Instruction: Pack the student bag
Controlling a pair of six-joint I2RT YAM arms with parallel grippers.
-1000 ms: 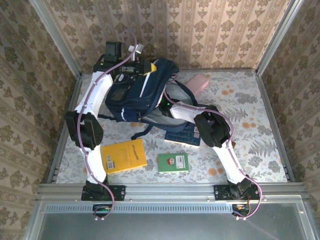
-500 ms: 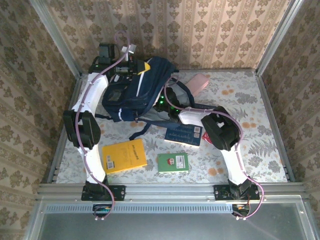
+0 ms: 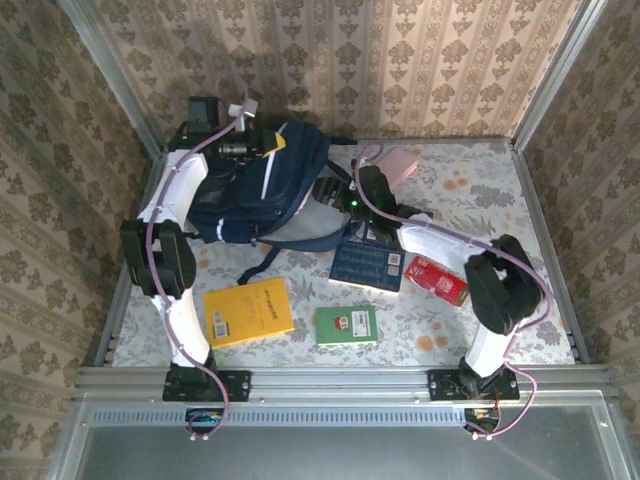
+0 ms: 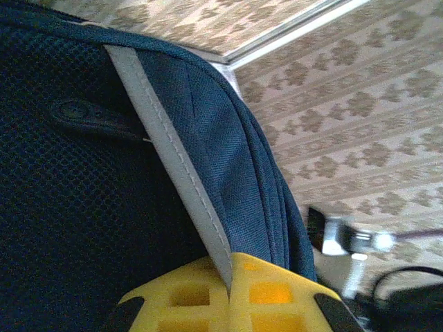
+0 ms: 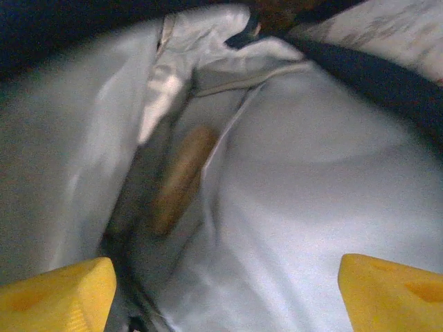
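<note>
My left gripper lowers the bag's pale stripe toward the tabletop next and releases it, as the bag's upper rim is held raised above its opening.
The student bag [image 3: 270,185], dark navy with thin white stripes, lies at the back left of the table with its mouth facing right. My left gripper [image 3: 262,143] is at its upper rim. In the left wrist view the yellow fingers [image 4: 277,297] are shut on the bag's pale stripe [image 4: 169,159]. My right gripper [image 3: 335,192] reaches into the bag's mouth. Its yellow fingertips [image 5: 55,287] stand far apart with nothing between them, facing the pale grey lining [image 5: 297,173]. A brown oblong thing [image 5: 178,178] lies in a fold of the lining.
A dark blue book [image 3: 367,264] lies just in front of the bag, with a red carton [image 3: 437,280] to its right. A yellow book [image 3: 248,311] and a green book [image 3: 346,324] lie near the front edge. A pink item [image 3: 402,163] rests at the back.
The left gripper has pulled the bag's rim left and slightly forward. The right arm has lifted and its gripper has drawn back toward the bag's mouth, uncovering the red carton. Its jaws have narrowed slightly.
</note>
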